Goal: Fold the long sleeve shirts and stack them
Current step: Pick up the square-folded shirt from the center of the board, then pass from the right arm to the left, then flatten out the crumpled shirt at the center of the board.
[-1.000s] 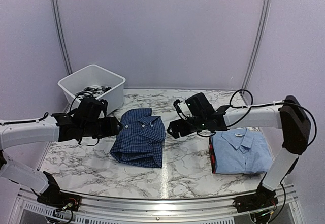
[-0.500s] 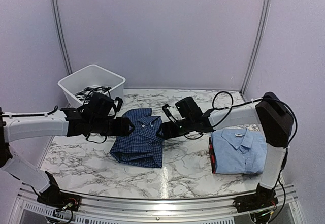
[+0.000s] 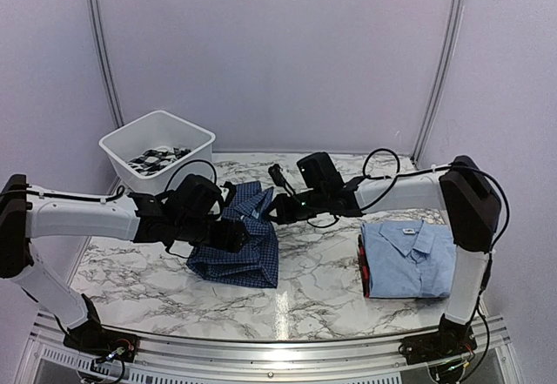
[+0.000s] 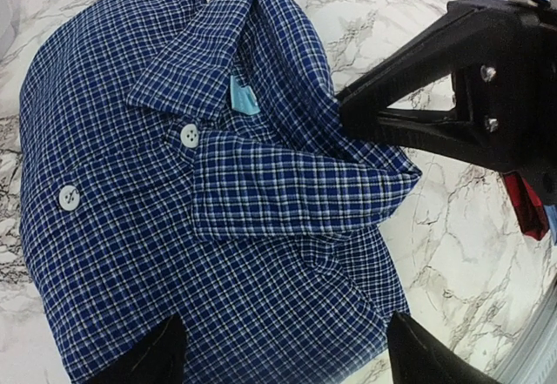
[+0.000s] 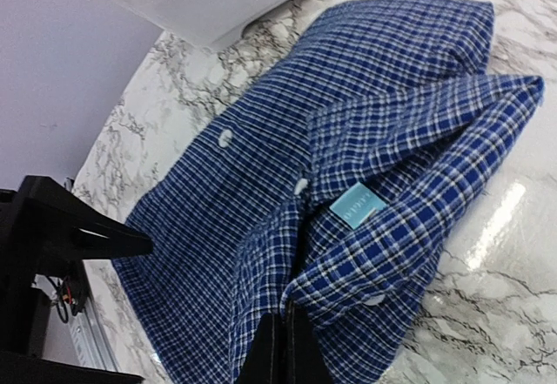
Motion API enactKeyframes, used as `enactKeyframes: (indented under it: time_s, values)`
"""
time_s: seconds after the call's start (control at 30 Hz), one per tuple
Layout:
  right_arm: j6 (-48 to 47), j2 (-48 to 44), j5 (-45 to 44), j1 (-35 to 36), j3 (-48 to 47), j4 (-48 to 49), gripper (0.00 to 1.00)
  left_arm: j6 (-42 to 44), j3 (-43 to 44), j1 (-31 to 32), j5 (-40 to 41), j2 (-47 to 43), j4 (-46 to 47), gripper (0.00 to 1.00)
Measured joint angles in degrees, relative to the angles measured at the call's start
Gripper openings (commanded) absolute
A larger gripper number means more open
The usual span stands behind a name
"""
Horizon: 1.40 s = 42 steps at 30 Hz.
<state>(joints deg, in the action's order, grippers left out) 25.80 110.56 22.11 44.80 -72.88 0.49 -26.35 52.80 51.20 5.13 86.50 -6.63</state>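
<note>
The shirt's collar cloth is beside the right gripper's fingers, and my left gripper will tilt to face outward and move onto it next.
The dark blue checked long sleeve shirt lies folded at the table's middle, collar up. My right gripper is shut, pinching cloth at the collar's edge. The left gripper hovers open over the shirt's lower part, one fingertip on each side of the cloth. The right gripper's black fingers show in the left wrist view, touching the collar. The light blue long sleeve shirt lies folded at the right.
A white bin with checked cloth inside stands at the back left. Something red shows under the light blue shirt's left edge. The marble table ends at a metal rail in front.
Both arms moved in over the dark blue shirt. The right gripper went from open to shut at the collar. The left gripper's jaws spread wider.
</note>
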Motion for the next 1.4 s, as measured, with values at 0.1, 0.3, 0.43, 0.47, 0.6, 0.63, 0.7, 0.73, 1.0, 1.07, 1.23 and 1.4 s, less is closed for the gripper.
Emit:
enactKeyframes:
  time_s: [0.1,0.3,0.43,0.47,0.6,0.63,0.7,0.73,1.0,1.07,1.23,1.4]
  values:
    - [0.2,-0.2,3.2,0.0,-1.6,0.0,0.0,0.5,0.0,0.7,1.3,0.5,1.2,0.89]
    - [0.8,-0.8,7.6,0.6,-5.3,0.1,0.0,1.3,1.9,2.1,4.2,1.7,3.6,0.95]
    - [0.7,-0.8,9.1,1.8,-8.3,0.0,0.0,0.9,3.5,2.6,7.4,3.4,4.5,0.9]
    - [0.7,-0.8,9.4,2.1,-8.9,0.0,0.0,0.5,3.6,2.7,8.4,3.6,4.6,0.84]
    - [0.7,-0.8,10.0,2.6,-9.8,0.0,0.0,-2.1,3.7,2.7,14.3,3.7,4.7,0.39]
    - [0.6,-0.8,9.9,2.7,-9.8,0.0,0.0,-2.8,3.7,2.7,15.9,3.7,4.5,0.31]
    - [0.4,-0.8,9.7,2.7,-9.8,-0.3,0.11,-3.9,3.6,2.7,18.7,3.6,4.3,0.19]
    - [0.2,-0.8,9.6,2.7,-9.8,-0.6,0.15,-4.8,3.6,2.7,19.6,3.5,4.2,0.14]
    - [-3.1,-0.8,5.4,2.7,-10.6,-4.0,0.51,-8.2,0.9,2.3,26.0,-0.8,1.8,0.0]
    - [-4.8,-1.0,3.0,2.7,-10.6,-5.3,0.58,-9.1,0.7,1.9,26.9,-1.9,1.0,0.0]
    - [-9.0,-1.7,-3.7,2.7,-10.2,-7.2,0.62,-11.3,0.4,0.3,28.3,-4.7,-1.3,0.0]
    - [-13.9,0.2,-9.2,2.6,-10.8,-8.3,0.63,-12.6,-0.2,-1.2,28.6,-8.0,-2.9,0.0]
